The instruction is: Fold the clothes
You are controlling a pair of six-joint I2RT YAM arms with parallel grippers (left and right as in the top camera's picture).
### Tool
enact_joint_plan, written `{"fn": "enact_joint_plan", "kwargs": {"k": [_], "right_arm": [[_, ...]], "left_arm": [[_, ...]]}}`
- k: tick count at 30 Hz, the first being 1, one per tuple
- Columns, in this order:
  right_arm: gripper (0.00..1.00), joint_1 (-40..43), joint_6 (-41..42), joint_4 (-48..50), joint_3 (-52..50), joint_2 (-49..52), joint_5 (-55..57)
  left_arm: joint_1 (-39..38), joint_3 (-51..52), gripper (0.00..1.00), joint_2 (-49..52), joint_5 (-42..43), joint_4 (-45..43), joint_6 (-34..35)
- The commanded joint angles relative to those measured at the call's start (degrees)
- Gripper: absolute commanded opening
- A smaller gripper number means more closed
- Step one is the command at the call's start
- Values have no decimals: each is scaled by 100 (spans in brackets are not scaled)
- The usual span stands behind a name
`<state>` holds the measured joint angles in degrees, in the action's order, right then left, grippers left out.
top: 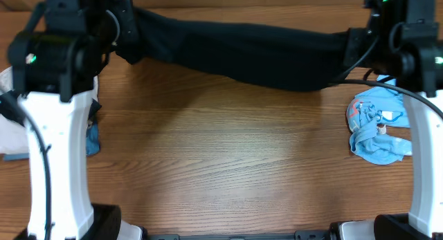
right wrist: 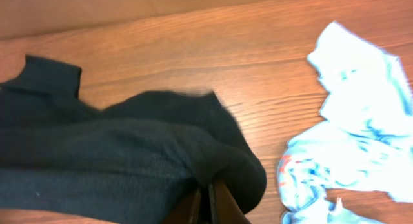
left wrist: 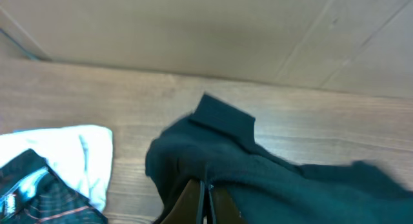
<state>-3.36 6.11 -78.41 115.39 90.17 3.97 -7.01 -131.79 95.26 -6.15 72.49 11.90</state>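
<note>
The right gripper swings outward next toward the table's far edge, which lies outward of it, to spread the bunched dark garment, then releases the garment's end.
A dark garment [top: 242,50] hangs stretched across the far side of the wooden table between my two grippers. My left gripper [top: 124,32] is shut on its left end, seen in the left wrist view [left wrist: 205,198] with the dark cloth [left wrist: 258,166] bunched over the jaws. My right gripper [top: 356,43] is shut on its right end; the right wrist view shows the jaws [right wrist: 208,201] under the dark cloth [right wrist: 116,153].
A crumpled light blue garment [top: 377,126] lies at the right, also in the right wrist view [right wrist: 355,140]. A white cloth [left wrist: 71,153] and a dark patterned garment [left wrist: 32,198] lie at the left. A bit of blue cloth [top: 93,140] shows beside the left arm.
</note>
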Motion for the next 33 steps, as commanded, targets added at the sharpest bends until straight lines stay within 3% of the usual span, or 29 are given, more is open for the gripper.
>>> {"fn": "enact_joint_plan", "kwargs": {"k": [1,5,12,23,26,28,33], "right_arm": [[4,160,-33,-245,920,-76,293],[4,262,-11,-614,1825,-229,354],[4,275,-17,-310,2232,-402,420],[4,273,-22,-133,2223,1174,372],[4,275,-17,297,2221,1829,376],[9,273,-13,916,2221,2275,376],[10,275,315,1655,2310,2286,529]], "left_arm": [[243,-404,4,-597,129,52,-184],[671,-428,4,-1182,400,0,-160],[1010,-426,4,-1506,719,-407,-120],[1008,-411,4,227,1342,-726,-76],[1010,-411,4,953,1661,-1322,-227],[1010,-411,4,1513,1950,-2269,-254],[1130,-470,4,1731,2393,-3755,352]]}}
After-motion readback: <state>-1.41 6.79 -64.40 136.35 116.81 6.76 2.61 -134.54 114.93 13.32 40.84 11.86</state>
